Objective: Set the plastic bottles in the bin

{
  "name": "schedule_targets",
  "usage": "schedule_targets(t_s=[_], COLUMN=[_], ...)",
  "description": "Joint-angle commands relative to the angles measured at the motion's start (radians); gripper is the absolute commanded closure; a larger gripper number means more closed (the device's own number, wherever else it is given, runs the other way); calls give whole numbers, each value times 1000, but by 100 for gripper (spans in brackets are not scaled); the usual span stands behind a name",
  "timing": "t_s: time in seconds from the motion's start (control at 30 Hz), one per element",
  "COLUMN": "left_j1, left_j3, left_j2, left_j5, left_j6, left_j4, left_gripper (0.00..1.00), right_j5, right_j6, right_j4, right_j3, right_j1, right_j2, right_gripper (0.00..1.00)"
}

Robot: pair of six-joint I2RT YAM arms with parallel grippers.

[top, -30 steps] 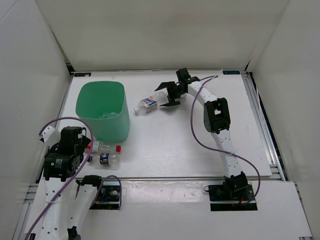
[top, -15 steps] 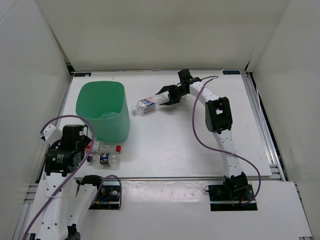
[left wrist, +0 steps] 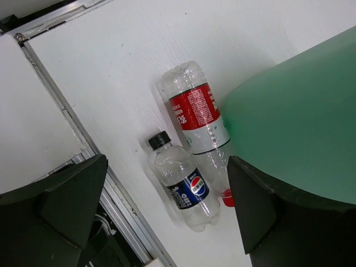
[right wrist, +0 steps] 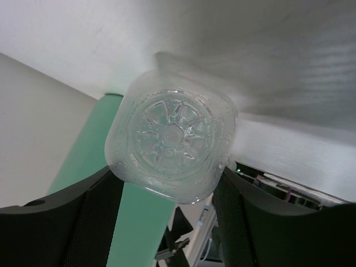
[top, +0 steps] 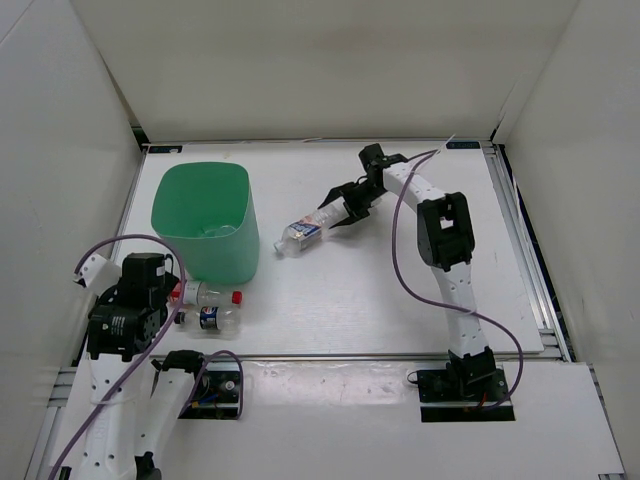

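Note:
My right gripper should lift clear of the bin's side, move left in the top view and release, since the bin's opening point(top: 206, 200) lies that way.
My right gripper point(top: 338, 207) is shut on the white-blue-label bottle point(top: 302, 231) and holds it tilted, cap toward the bin, just right of the mint-green bin point(top: 172, 235). In the right wrist view the bottle's clear base point(right wrist: 171, 157) sits between my fingers, with the bin point(right wrist: 89, 167) behind. My left gripper point(top: 172, 296) is open above the red-label bottle point(left wrist: 196, 114) and the dark-blue-label bottle point(left wrist: 184, 183), which lie side by side at the bin's near wall point(left wrist: 300, 111). A clear bottle point(top: 215, 231) shows inside the bin.
The metal table rail point(left wrist: 83, 139) runs close in front of the two lying bottles. White enclosure walls point(top: 60, 150) stand at the left, back and right. The left arm's purple cable point(top: 120, 240) loops in front of the bin.
My right gripper has swung nearer with the white-blue bottle, which is still right of the bin. The left arm has barely shifted.

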Motion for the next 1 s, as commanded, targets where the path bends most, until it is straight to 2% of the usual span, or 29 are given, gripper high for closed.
schedule_targets(t_s=[0.0,0.47,0.77,0.97], left_j1=[-3,-3,-3,-3], left_j3=[31,-18,-18,-9], left_j2=[-24,-36,-36,-58], left_j5=[-41,11,30,39], left_j6=[-17,38,86,86], left_j4=[14,152,174,163], left_gripper=[0,0,0,0], right_j5=[40,135,69,23], right_j6=[-102,-306,-251,-187], right_j4=[-53,-89,20,158], right_j3=[-2,-18,149,228], right_j1=[-1,-1,8,54], right_j2=[-110,-369,-423,-452], right_gripper=[100,100,100,100])
